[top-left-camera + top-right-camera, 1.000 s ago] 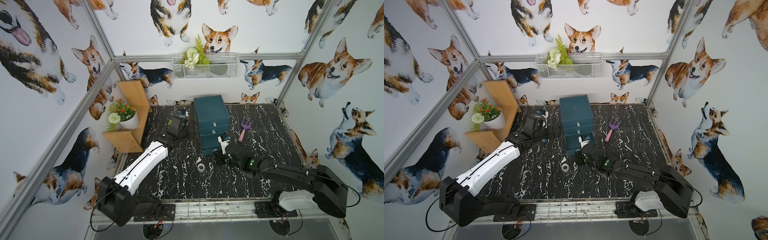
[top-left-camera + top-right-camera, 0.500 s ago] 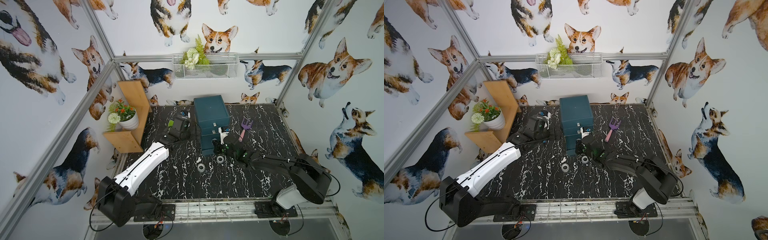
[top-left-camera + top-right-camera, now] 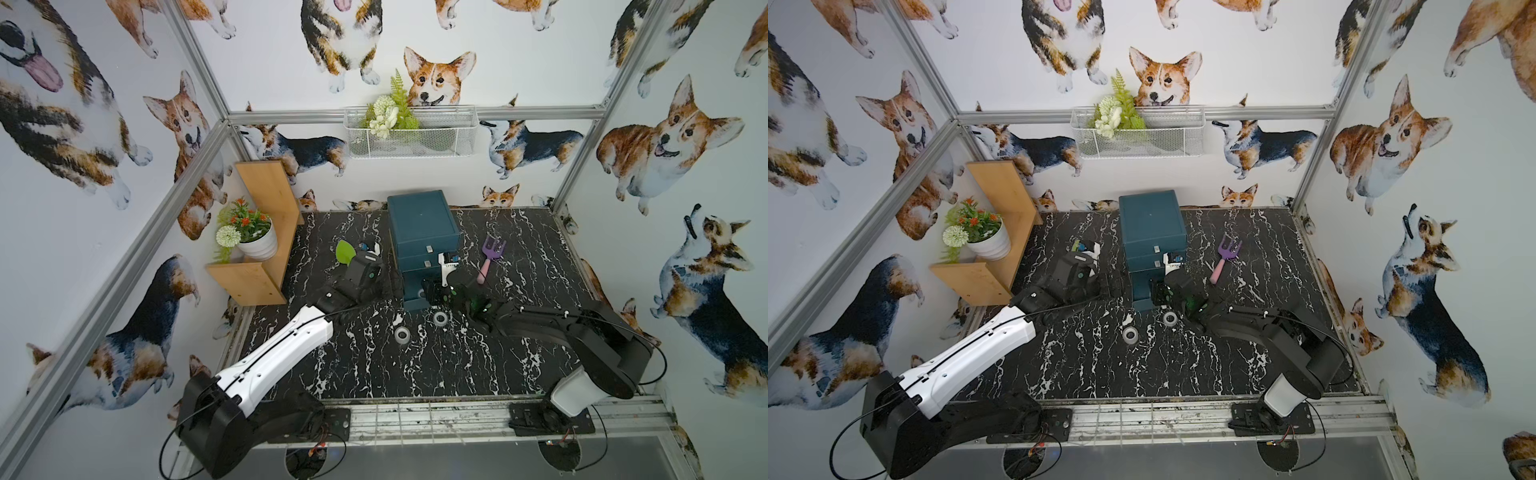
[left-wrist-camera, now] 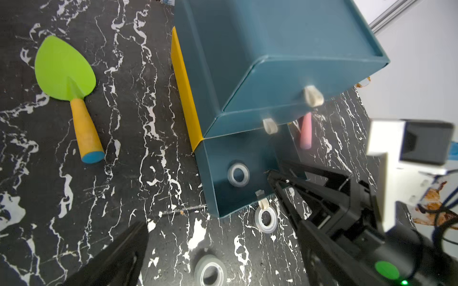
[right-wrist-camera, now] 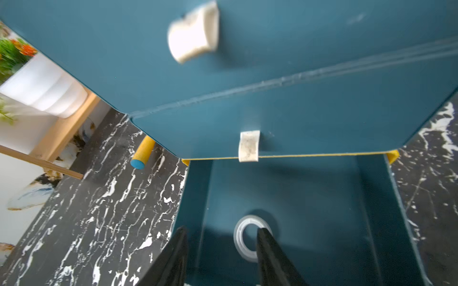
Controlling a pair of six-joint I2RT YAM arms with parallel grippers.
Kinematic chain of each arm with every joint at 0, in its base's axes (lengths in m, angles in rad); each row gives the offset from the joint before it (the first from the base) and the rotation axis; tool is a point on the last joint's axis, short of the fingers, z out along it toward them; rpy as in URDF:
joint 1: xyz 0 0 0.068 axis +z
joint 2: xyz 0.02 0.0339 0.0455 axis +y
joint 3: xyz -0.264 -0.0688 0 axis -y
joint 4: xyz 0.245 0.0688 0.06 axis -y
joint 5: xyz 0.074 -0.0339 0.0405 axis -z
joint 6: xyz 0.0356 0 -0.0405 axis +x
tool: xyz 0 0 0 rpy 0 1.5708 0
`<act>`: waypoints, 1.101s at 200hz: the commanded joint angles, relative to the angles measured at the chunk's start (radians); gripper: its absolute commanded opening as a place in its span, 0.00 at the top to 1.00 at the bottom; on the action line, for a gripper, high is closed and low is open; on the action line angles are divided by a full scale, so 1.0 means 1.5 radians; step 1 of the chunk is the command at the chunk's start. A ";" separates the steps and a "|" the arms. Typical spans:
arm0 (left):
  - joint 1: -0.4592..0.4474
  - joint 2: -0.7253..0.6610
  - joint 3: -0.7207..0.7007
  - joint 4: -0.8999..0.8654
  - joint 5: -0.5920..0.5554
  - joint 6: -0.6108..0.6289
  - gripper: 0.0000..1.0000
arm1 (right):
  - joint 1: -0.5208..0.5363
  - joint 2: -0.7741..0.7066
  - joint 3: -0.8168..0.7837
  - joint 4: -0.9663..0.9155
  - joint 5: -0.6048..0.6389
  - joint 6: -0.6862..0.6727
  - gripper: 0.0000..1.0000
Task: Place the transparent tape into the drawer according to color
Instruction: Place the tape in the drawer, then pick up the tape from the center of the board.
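My left gripper will move open, back and down from beside the chest (image 3: 422,220), onto the nearer clear greyish tape roll, since the roll is still outside the drawer.
The teal chest (image 3: 422,220) stands at the back middle of the table, its bottom drawer (image 3: 411,301) pulled out. One clear tape roll (image 5: 239,237) lies flat on that drawer's floor (image 5: 309,210), also seen in the left wrist view as tape roll (image 4: 231,173). My right gripper (image 5: 221,235) hangs over the drawer, open, holding nothing, and shows in both top views as right gripper (image 3: 430,291), (image 3: 1158,291). Two more clear rolls (image 3: 402,335), (image 3: 440,318) lie on the table before the drawer. My left gripper (image 4: 223,237) stands open left of the chest, above a roll (image 4: 198,267).
A green trowel (image 4: 65,66) lies left of the chest and a purple rake (image 3: 492,251) right of it. A wooden shelf (image 3: 266,232) with a flower pot (image 3: 257,245) stands at the left wall. A yellow strip (image 4: 186,99) runs along the chest's left base.
My right gripper moved slightly back from the drawer's front to over the open bottom drawer; a clear roll now lies in the drawer. The left arm moved a little toward the table front.
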 commanded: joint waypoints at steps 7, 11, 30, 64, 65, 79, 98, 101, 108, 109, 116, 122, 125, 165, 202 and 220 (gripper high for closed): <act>-0.025 -0.027 -0.065 0.024 -0.029 -0.050 0.02 | 0.001 -0.043 -0.019 0.034 -0.011 0.001 0.52; -0.030 -0.029 -0.076 0.024 -0.033 -0.055 0.02 | 0.001 -0.053 -0.027 0.035 -0.012 0.005 0.52; -0.061 -0.036 -0.126 0.023 -0.053 -0.094 0.03 | 0.001 -0.102 -0.063 0.031 -0.022 0.019 0.53; -0.093 -0.001 -0.216 0.051 -0.038 -0.139 0.12 | 0.011 -0.162 -0.117 -0.021 -0.020 0.029 0.55; -0.094 0.001 -0.216 0.051 -0.038 -0.139 0.13 | 0.011 -0.163 -0.118 -0.022 -0.019 0.030 0.56; -0.114 0.024 -0.219 0.049 -0.042 -0.138 0.17 | 0.014 -0.186 -0.143 -0.030 -0.014 0.036 0.56; -0.140 0.053 -0.215 0.048 -0.055 -0.138 0.25 | 0.014 -0.214 -0.167 -0.044 -0.007 0.040 0.56; -0.141 0.058 -0.214 0.049 -0.057 -0.136 0.26 | 0.014 -0.218 -0.169 -0.043 -0.008 0.039 0.56; -0.145 0.069 -0.212 0.051 -0.058 -0.136 0.28 | 0.014 -0.225 -0.173 -0.050 -0.007 0.039 0.57; -0.145 0.071 -0.211 0.052 -0.058 -0.135 0.29 | 0.013 -0.226 -0.174 -0.051 -0.007 0.039 0.57; -0.146 0.080 -0.210 0.058 -0.057 -0.133 0.31 | 0.014 -0.232 -0.178 -0.057 -0.005 0.040 0.57; -0.146 0.086 -0.209 0.064 -0.056 -0.131 0.33 | 0.014 -0.236 -0.182 -0.057 -0.007 0.040 0.57; -0.146 0.090 -0.207 0.066 -0.056 -0.130 0.35 | 0.014 -0.238 -0.184 -0.058 -0.007 0.039 0.57; -0.146 0.148 -0.180 0.051 -0.066 -0.118 0.50 | 0.014 -0.266 -0.199 -0.068 -0.002 0.041 0.57; -0.146 0.190 -0.176 0.064 -0.058 -0.112 0.55 | 0.013 -0.284 -0.210 -0.072 0.002 0.043 0.57; -0.146 0.205 -0.172 0.066 -0.058 -0.110 0.61 | 0.014 -0.289 -0.210 -0.079 0.004 0.041 0.57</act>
